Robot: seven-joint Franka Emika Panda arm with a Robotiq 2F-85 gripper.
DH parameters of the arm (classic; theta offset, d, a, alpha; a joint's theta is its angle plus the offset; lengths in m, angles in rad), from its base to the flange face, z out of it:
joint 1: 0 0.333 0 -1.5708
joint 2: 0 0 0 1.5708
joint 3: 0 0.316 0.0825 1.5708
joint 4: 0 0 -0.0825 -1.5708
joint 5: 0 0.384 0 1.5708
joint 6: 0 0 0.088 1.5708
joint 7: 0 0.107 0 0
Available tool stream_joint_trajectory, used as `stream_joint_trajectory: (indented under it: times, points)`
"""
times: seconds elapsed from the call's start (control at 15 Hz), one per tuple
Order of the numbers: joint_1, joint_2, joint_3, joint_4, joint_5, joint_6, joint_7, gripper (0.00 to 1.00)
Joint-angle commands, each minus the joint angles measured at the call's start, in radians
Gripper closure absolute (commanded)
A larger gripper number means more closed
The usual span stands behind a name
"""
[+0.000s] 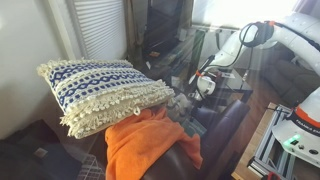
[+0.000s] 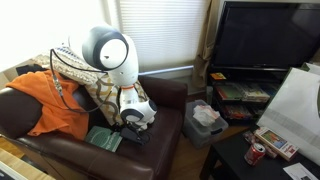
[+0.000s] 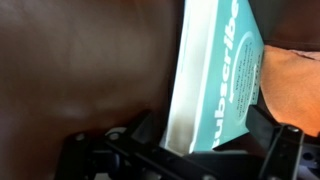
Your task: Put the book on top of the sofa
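Observation:
My gripper should tilt toward the white page edge and close around the book's near end (image 2: pixel 114 141) (image 3: pixel 196 136), because that end is already between the open fingers.
The teal-green book (image 3: pixel 215 70) with white lettering lies on the dark brown leather sofa (image 3: pixel 90 70), beside the orange blanket (image 3: pixel 295 85). In the wrist view my gripper (image 3: pixel 205 138) is open and low over the book's near end, with one black finger (image 3: pixel 143 130) left of the white page edge and the other at the cover's right side. In an exterior view the book (image 2: pixel 103 139) rests on the sofa (image 2: pixel 172 100) seat, with the gripper (image 2: pixel 133 128) bent down at its end. In an exterior view the gripper (image 1: pixel 205 86) hangs behind the pillow; the book is visible there.
A blue-and-white fringed pillow (image 1: pixel 105 90) sits on the orange blanket (image 1: pixel 148 142). The blanket (image 2: pixel 45 95) covers the sofa's arm end. A clear plastic bin (image 2: pixel 205 118), a television (image 2: pixel 265 40) on a stand and a low table with a can (image 2: pixel 262 150) stand close by.

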Motion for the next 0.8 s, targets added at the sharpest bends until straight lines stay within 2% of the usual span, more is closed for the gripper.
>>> stream_joint_trajectory:
  times: [0.0,0.27,0.33,0.53,0.6,0.73]
  points:
    - [-0.052,0.074,0.057,0.068,-0.039,-0.034,-0.044,0.0]
    - [-0.077,0.086,0.09,0.097,-0.076,-0.144,-0.082,0.0]
    - [-0.063,0.093,0.075,0.12,-0.107,-0.239,-0.05,0.0]
    - [-0.028,0.119,0.041,0.185,-0.17,-0.411,0.019,0.0]
    - [-0.012,0.121,0.026,0.197,-0.181,-0.449,0.059,0.06]
    - [0.008,0.122,0.0,0.219,-0.184,-0.486,0.144,0.05]
